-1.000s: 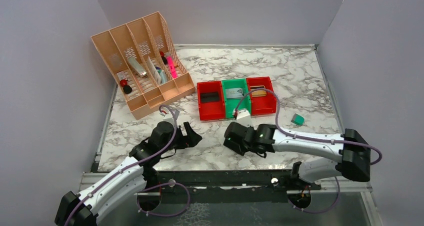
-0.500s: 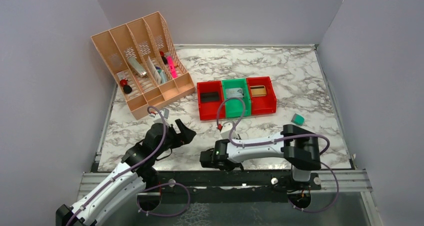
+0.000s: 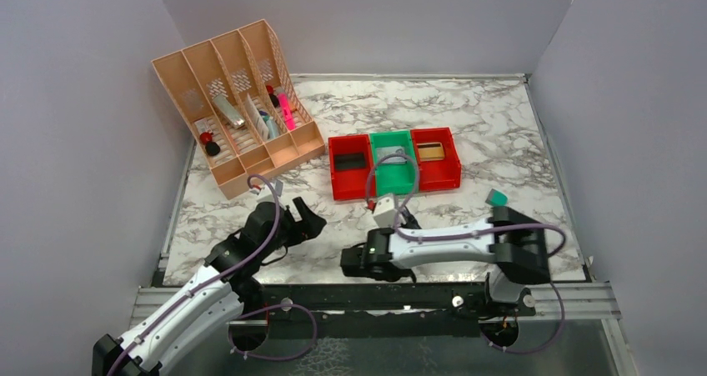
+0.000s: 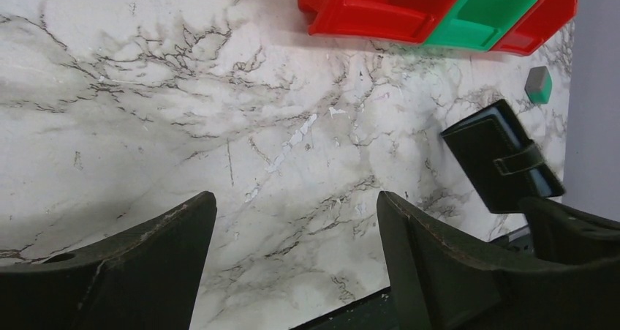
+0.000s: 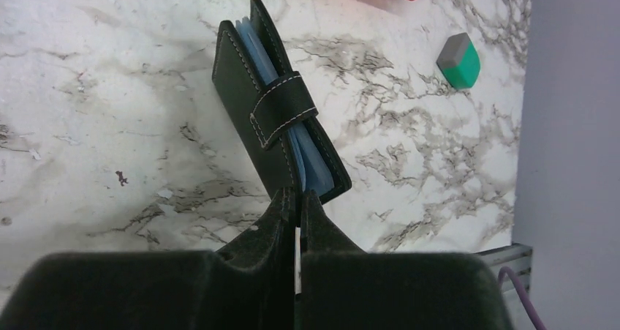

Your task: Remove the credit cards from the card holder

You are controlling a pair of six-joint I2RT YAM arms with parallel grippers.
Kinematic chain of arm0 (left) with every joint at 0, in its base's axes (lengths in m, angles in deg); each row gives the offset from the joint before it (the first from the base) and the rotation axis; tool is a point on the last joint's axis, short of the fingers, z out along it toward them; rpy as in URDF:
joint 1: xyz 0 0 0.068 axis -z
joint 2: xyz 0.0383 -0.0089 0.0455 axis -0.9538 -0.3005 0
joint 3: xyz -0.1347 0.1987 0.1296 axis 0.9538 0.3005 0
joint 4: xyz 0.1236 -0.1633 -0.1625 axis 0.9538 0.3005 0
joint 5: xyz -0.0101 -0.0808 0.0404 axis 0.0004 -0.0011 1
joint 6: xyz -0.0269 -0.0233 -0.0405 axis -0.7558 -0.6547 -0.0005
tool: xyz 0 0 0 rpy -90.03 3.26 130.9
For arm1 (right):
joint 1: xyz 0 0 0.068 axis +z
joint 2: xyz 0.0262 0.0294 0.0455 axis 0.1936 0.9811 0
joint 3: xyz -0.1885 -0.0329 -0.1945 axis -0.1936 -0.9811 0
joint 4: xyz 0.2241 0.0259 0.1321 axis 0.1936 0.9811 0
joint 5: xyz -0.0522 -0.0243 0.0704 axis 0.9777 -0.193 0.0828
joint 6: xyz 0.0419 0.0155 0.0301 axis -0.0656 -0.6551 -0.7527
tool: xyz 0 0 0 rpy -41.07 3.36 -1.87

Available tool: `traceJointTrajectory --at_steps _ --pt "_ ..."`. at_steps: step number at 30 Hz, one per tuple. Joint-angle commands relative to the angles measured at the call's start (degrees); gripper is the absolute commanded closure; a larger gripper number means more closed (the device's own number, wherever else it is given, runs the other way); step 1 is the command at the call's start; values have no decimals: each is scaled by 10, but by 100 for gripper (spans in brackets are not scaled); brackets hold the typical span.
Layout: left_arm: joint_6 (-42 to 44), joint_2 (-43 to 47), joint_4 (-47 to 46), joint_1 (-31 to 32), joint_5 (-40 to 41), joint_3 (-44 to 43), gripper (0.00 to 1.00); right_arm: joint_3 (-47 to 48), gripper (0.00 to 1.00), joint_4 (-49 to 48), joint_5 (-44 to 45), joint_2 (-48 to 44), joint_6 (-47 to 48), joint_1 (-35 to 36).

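The clear part of the table lies directly below the holder's near corner. My right gripper will go down toward the bare marble next and let go of that corner there.
The card holder (image 5: 245, 88) is a black bifold wallet, closed, with its strap fastened across it. Blue inner panels show at its open edge. No credit cards show apart from it. My right gripper (image 5: 299, 195) is shut on the holder's near corner and holds it edge-up over the marble near the table's front edge. The holder also shows at the right of the left wrist view (image 4: 504, 158). In the top view part of it shows just beyond the right arm. My left gripper (image 4: 294, 198) is open and empty, low over bare marble, left of the holder (image 3: 308, 223).
A row of red and green bins (image 3: 393, 162) with flat items inside stands mid-table. A small teal block (image 3: 497, 197) lies to the right. A tan file organizer (image 3: 238, 109) stands at the back left. The table's front edge (image 3: 375, 286) is just behind the right gripper.
My right gripper has swung from mid-table toward the near edge and left, then eased slightly right. The left gripper has pulled back a little and stayed open.
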Motion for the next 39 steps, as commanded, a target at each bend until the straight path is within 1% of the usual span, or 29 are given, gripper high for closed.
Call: traceJointTrajectory --at_steps 1,3,5,7,9,11,15,18,19,22,23,25,26,28,31,34,36,39 --pt "-4 4 6 0 30 -23 16 58 99 31 39 148 -3 3" --pt "-16 11 20 0 50 -28 17 82 98 34 44 195 6 13" --pt "-31 21 44 0 75 -38 16 93 96 8 43 212 30 26" --pt "-40 36 64 0 99 -46 16 86 96 -69 22 199 100 32" --pt "-47 56 87 0 122 -50 16 56 96 -169 -16 174 185 34" --pt "-51 75 102 0 138 -56 16 26 95 -257 -57 141 246 35" --pt "-52 103 106 0 139 -59 16 -30 75 -411 -159 64 336 34" --pt "-38 101 102 0 130 -66 16 -60 56 -473 -206 1 367 34" --pt "-28 97 99 1 123 -68 14 -72 50 -493 -219 -21 377 34" --pt "-5 80 83 0 100 -75 5 -105 42 -542 -244 -90 390 35" --pt "2 75 73 0 90 -76 2 -116 40 -555 -245 -112 393 34" --pt "20 64 40 0 61 -72 1 -139 35 -562 -223 -151 377 28" --pt "30 57 19 1 42 -68 1 -151 33 -560 -217 -170 362 17" --pt "38 40 -23 0 10 -56 1 -179 33 -555 -233 -208 329 -28" --pt "36 -1 -89 1 -41 -40 1 -238 33 -564 -293 -264 292 -119" --pt "31 -54 -152 1 -81 -35 1 -293 32 -581 -346 -311 272 -196" --pt "38 -92 -184 1 -103 -41 2 -325 32 -594 -413 -336 270 -258" --pt "57 -156 -205 1 -129 -67 8 -366 32 -631 -517 -352 276 -347"
